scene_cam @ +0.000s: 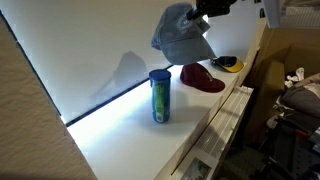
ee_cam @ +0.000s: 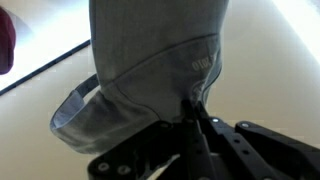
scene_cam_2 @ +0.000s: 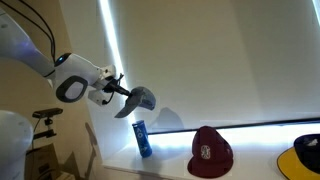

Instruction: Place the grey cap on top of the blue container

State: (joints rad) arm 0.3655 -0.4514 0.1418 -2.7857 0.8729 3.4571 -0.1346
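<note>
My gripper should next go down and over the blue container's top (scene_cam: 160,74) and let go of the grey cap (scene_cam: 181,36) there, because the cap is still in the air above it.
The grey cap (scene_cam: 181,36) hangs in the air from my gripper (scene_cam: 203,14), which is shut on its edge. In the wrist view the cap (ee_cam: 150,70) fills the frame just beyond the closed fingers (ee_cam: 192,112). The blue container (scene_cam: 159,96) stands upright on the white surface, below and a little to the left of the hanging cap. In an exterior view the cap (scene_cam_2: 142,101) hangs above the container (scene_cam_2: 143,139). The container does not show in the wrist view.
A dark red cap (scene_cam: 201,78) lies on the white counter (scene_cam: 130,135) past the container, with a yellow-and-black cap (scene_cam: 227,64) beyond it. Both also show in an exterior view (scene_cam_2: 211,150) (scene_cam_2: 303,153). The counter ends in a front edge above a white radiator.
</note>
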